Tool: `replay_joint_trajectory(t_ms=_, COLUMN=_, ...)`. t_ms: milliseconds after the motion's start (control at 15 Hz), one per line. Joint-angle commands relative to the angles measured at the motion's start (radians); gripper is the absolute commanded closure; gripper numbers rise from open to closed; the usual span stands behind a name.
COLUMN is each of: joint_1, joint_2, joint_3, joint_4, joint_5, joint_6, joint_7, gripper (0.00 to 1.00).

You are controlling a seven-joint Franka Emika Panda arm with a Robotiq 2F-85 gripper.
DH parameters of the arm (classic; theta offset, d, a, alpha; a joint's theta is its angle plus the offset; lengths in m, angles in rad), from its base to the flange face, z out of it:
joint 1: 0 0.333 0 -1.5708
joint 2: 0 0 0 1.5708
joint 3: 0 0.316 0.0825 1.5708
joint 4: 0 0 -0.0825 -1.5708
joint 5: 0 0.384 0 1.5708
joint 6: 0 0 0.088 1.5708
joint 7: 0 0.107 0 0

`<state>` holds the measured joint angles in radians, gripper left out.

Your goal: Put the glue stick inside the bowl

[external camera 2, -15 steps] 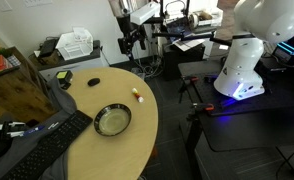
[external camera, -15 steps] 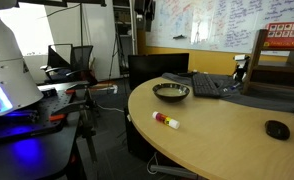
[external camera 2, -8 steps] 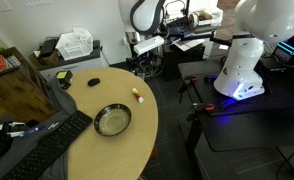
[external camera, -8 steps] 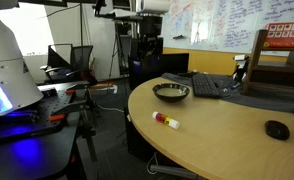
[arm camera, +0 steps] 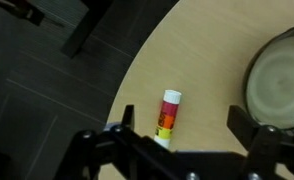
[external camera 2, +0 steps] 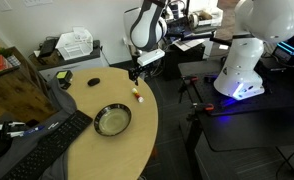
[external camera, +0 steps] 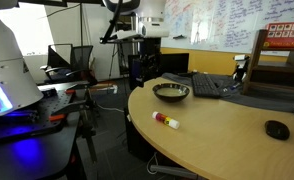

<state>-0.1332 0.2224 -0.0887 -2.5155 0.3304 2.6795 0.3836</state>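
Next, my gripper goes down, shifting slightly toward the finger farther from the bowl, then closes around the glue stick [external camera: 166,120] at its banded part.
The glue stick [external camera: 166,120] is a small white cylinder with a red band; it lies flat on the round wooden table near its edge. It also shows in an exterior view [external camera 2: 139,97] and in the wrist view [arm camera: 168,116]. The dark metallic bowl [external camera: 171,92] stands empty further in on the table, seen also in an exterior view [external camera 2: 113,120] and at the right edge of the wrist view [arm camera: 277,82]. My gripper [external camera 2: 137,73] hangs open and empty a little above the glue stick; in the wrist view its fingers [arm camera: 184,127] straddle the stick.
A black computer mouse [external camera: 277,129] lies on the table away from the bowl, also seen in an exterior view [external camera 2: 93,81]. A black keyboard [external camera 2: 47,145] and a monitor [external camera: 219,84] lie beyond the bowl. A wooden rack [external camera: 279,60] stands at the back. Office chairs [external camera: 77,62] stand on the floor.
The arm has come down and toward the table edge over the last second. The gripper now hangs above the glue stick. The glue stick and bowl have not moved.
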Motion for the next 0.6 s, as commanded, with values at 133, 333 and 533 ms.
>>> replay_joint_trajectory(t_ms=133, joint_1=0.014, joint_2=-0.001, joint_3=-0.013, joint_4=0.001, joint_5=0.005, joint_6=-0.003, joint_7=-0.007, gripper=0.0)
replay_joint_trajectory(t_ms=333, joint_1=0.03, joint_2=0.092, joint_3=-0.02, joint_4=0.018, joint_5=0.038, joint_6=0.188, joint_7=0.074, gripper=0.0)
replay_joint_trajectory(t_ms=533, joint_1=-0.025, joint_2=0.197, joint_3=0.04, joint_4=0.064, joint_5=0.127, joint_6=0.269, joint_7=0.043, gripper=0.0)
